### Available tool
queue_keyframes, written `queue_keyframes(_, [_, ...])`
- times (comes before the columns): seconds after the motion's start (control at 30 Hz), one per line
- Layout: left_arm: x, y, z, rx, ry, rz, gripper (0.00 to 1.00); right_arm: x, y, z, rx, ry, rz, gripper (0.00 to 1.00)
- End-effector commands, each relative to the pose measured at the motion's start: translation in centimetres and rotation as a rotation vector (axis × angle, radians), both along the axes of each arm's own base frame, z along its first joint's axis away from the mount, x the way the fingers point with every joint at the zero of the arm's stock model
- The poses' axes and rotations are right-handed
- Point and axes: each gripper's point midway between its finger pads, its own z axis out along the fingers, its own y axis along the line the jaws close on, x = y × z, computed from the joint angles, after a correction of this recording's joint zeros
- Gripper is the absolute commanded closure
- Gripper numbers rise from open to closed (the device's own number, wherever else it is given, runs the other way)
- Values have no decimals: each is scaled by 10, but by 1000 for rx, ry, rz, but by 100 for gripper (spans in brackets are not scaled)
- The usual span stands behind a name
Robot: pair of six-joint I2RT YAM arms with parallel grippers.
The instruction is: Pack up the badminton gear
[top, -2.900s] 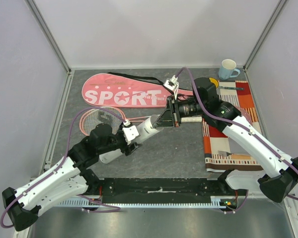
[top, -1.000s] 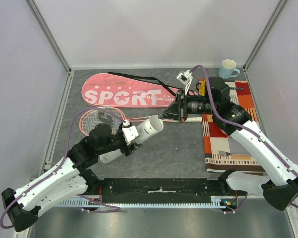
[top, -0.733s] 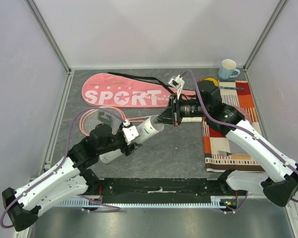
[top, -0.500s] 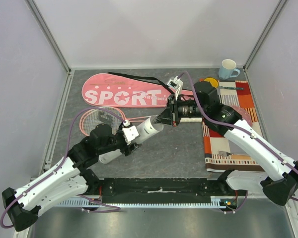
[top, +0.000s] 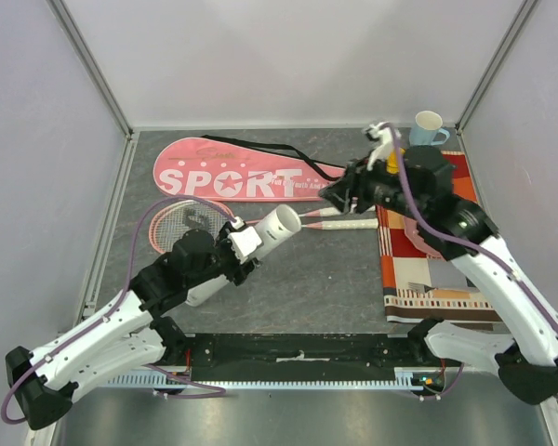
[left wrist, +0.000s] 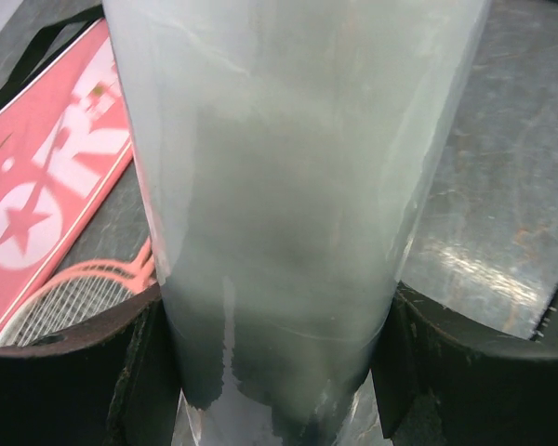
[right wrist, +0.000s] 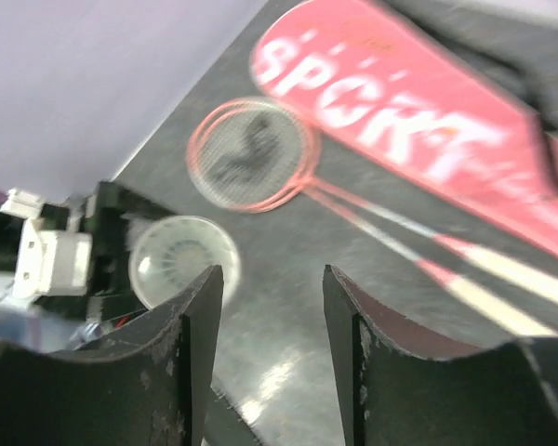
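Observation:
The tabletop before the racket handles is bare, so the robot's left gripper will swing to the right in the top view and down, and let go of the tube (top: 272, 229) flat there.
My left gripper (top: 245, 242) is shut on the long white tube (top: 272, 229), holding it tilted above the table with its capped end toward the right arm. The tube fills the left wrist view (left wrist: 298, 204) between the fingers (left wrist: 139, 372). My right gripper (top: 339, 195) is open and empty, above the rackets' white handles (top: 349, 223). In the right wrist view the gripper (right wrist: 270, 279) faces the tube's end, which is closed by a pale round lid. Two pink rackets (top: 191, 223) lie beside the pink SPORT bag (top: 242, 172). No loose shuttlecock shows.
A striped orange cloth (top: 428, 251) lies at the right. A pale blue cup (top: 428, 128) stands at the back right. A yellow cup (top: 391, 163) is mostly hidden behind the right arm. Metal rails edge the table on the left and right.
My right gripper has drawn back from the tube's capped end, up and to the right, with its jaws open. The left gripper has shifted the tube slightly.

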Motion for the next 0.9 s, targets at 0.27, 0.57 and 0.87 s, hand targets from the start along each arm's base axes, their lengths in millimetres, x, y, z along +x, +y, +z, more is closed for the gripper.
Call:
queue_keyframes(0.27, [68,75,43,22,-134,643,94,4,-57,-25,-91,-37,-187,42])
queue_keyframes(0.57, [59,37,33,116,-119,337,92,-8,-59,-37,-91,-39,-149,41])
queue_keyframes(0.87, [6,-73,-36,216,254,-241,92,-13,-102,9,-84,-182,-332,41])
